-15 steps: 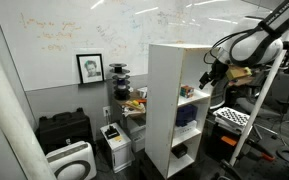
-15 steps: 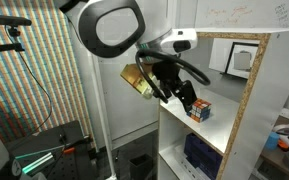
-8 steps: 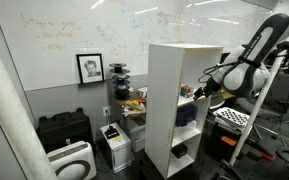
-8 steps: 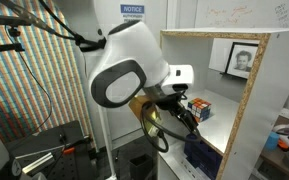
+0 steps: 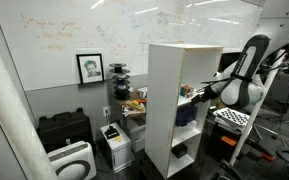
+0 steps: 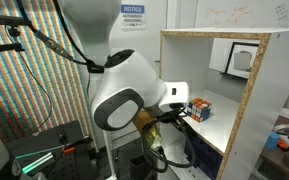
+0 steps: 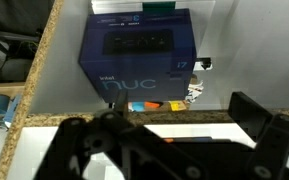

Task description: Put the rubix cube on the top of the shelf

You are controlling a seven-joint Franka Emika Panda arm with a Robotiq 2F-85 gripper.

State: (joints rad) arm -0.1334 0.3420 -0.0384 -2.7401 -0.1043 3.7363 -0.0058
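Note:
The gripper rises past the shelf's chipboard edge next, then moves away from my base over the board to the rubix cube (image 6: 199,108).
The rubix cube (image 6: 199,108) sits on an upper board inside the tall white shelf (image 5: 164,100), near the open front edge; in an exterior view it is a small speck (image 5: 187,92). The shelf's raw chipboard edge shows in both other views (image 6: 214,36) (image 7: 44,60). My gripper (image 6: 177,111) is just in front of the cube at the compartment mouth (image 5: 198,93). In the wrist view its dark fingers (image 7: 174,150) stand wide apart over the white board, holding nothing. The cube itself is not clear in the wrist view.
A blue Intel NUC box (image 7: 139,55) lies in the compartment below (image 6: 199,155), with small coloured items (image 7: 149,106) on the desk behind the shelf. A black case and a white appliance (image 5: 72,160) stand on the floor beside the shelf. Office chairs stand behind my arm.
My arm has swung lower and its big joint now hangs beside the front of the shelf. The gripper dropped to the cube's board. The cube has not moved.

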